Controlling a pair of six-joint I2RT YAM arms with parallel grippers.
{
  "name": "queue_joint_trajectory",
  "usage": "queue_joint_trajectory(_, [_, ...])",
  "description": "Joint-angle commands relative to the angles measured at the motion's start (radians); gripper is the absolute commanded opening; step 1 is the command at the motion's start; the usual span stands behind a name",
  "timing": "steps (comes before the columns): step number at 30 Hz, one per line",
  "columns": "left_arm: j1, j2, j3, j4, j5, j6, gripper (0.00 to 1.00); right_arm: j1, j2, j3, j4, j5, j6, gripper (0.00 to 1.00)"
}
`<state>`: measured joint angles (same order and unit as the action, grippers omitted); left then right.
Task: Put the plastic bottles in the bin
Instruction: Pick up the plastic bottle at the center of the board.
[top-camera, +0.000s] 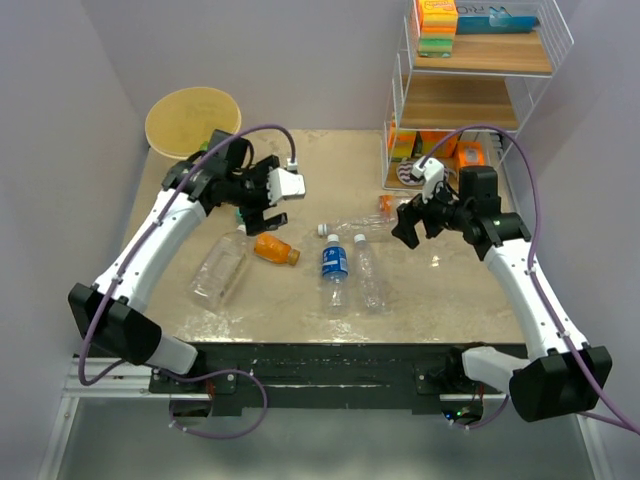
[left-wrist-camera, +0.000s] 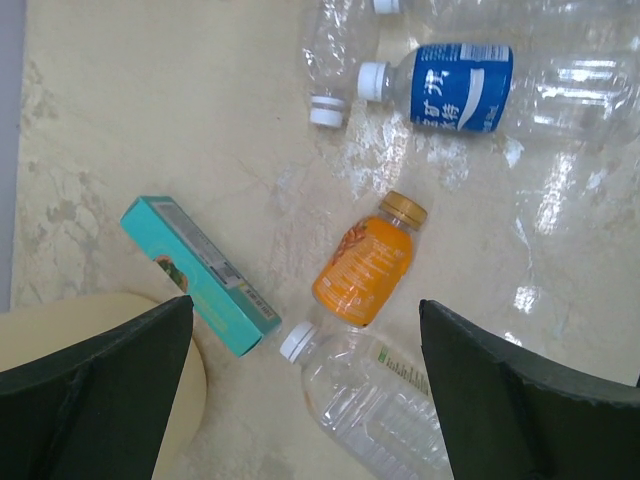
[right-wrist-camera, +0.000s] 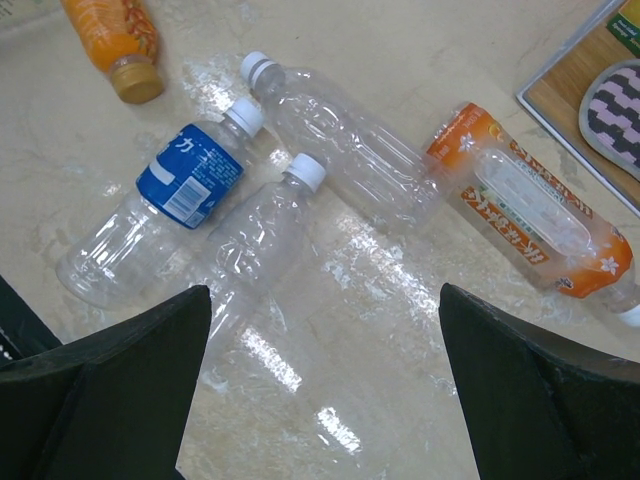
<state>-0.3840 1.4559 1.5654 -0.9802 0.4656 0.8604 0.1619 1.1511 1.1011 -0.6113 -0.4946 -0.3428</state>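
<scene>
The orange bottle lies at an angle, so I next need to lower my left gripper onto the orange bottle's body (top-camera: 270, 248) (left-wrist-camera: 364, 268), turning it until its open fingers are on either side of the bottle.
The round tan bin (top-camera: 195, 118) stands at the table's back left corner. Several plastic bottles lie on the table: a large clear one (top-camera: 220, 268), a small orange one (top-camera: 276, 250), a blue-labelled one (top-camera: 334, 262), and a clear one (top-camera: 370, 272). My left gripper (top-camera: 262, 215) hangs open above the orange bottle (left-wrist-camera: 365, 265) and the large clear bottle (left-wrist-camera: 375, 400), holding nothing. My right gripper (top-camera: 412, 225) is open too, over the clear bottle (right-wrist-camera: 260, 240), with an orange-labelled clear bottle (right-wrist-camera: 530, 210) to its right.
A flat teal box (left-wrist-camera: 200, 275) lies beside the bin's rim (left-wrist-camera: 60, 325). A white wire shelf rack (top-camera: 470, 90) with boxes and sponges stands at the back right, its base (right-wrist-camera: 590, 100) close to the orange-labelled bottle.
</scene>
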Motion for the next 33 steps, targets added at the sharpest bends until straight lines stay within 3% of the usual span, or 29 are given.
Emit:
queue_joint_trajectory(1, [-0.039, 0.044, -0.068, 0.029, -0.088, 0.141, 0.99, -0.013, -0.004, -0.003, 0.061, 0.021, -0.015, 0.99])
queue_joint_trajectory(10, [-0.062, 0.159, -0.166, 0.101, -0.147, 0.247, 0.99, -0.025, -0.017, -0.006, 0.054, 0.028, -0.024, 0.99])
queue_joint_trajectory(33, [-0.076, 0.38, -0.157, 0.127, -0.26, 0.348, 0.99, -0.041, -0.017, -0.033, 0.062, 0.017, -0.025, 0.99])
